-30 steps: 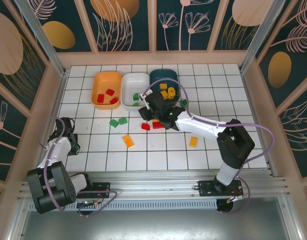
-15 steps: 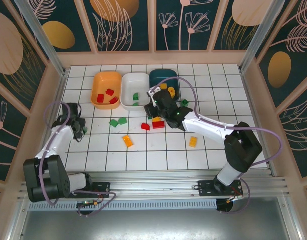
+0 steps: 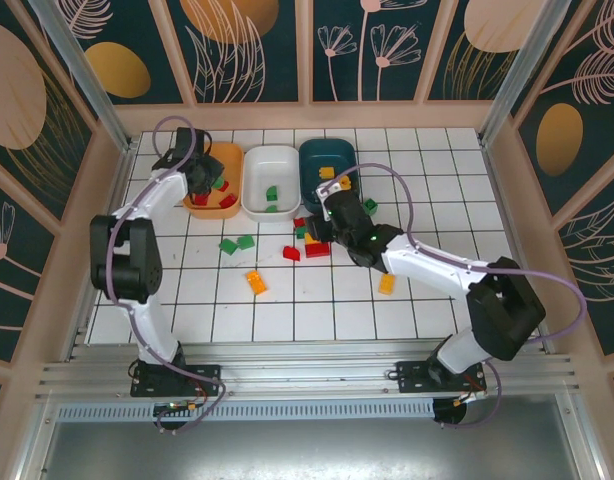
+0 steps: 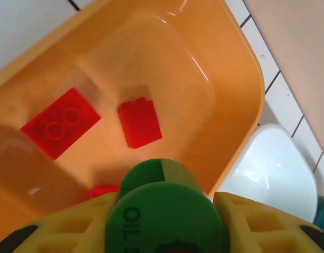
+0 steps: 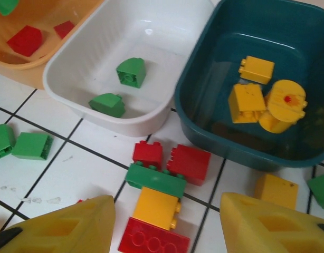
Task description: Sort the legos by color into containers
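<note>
I will carry the round green lego in my left gripper past the orange rim, over the white container (image 5: 151, 118) with green legos, and release it.
My left gripper (image 4: 164, 213) is shut on a round green lego (image 4: 163, 203), hanging over the orange container (image 4: 246, 68), which holds red legos (image 4: 60, 122). From above, that gripper (image 3: 199, 178) is at the orange container (image 3: 194, 155). My right gripper (image 5: 164, 224) is open, with nothing between its fingers (image 5: 62, 226), above a cluster of red, green and yellow legos (image 5: 155, 179) on the tiles. The white container (image 5: 151, 118) holds two green legos (image 5: 131, 71). The teal container (image 5: 225, 139) holds yellow legos (image 5: 246, 103).
Two green legos (image 3: 237, 243), an orange one (image 3: 255, 282), a red one (image 3: 291, 253) and a yellow one (image 3: 387, 284) lie loose on the tiled table. Another green lego (image 3: 370, 206) sits right of the teal container (image 3: 317, 150). Walls enclose the table.
My left arm has swung from the table's left side up to the orange container, carrying its green piece. The right gripper has shifted slightly right above the cluster.
</note>
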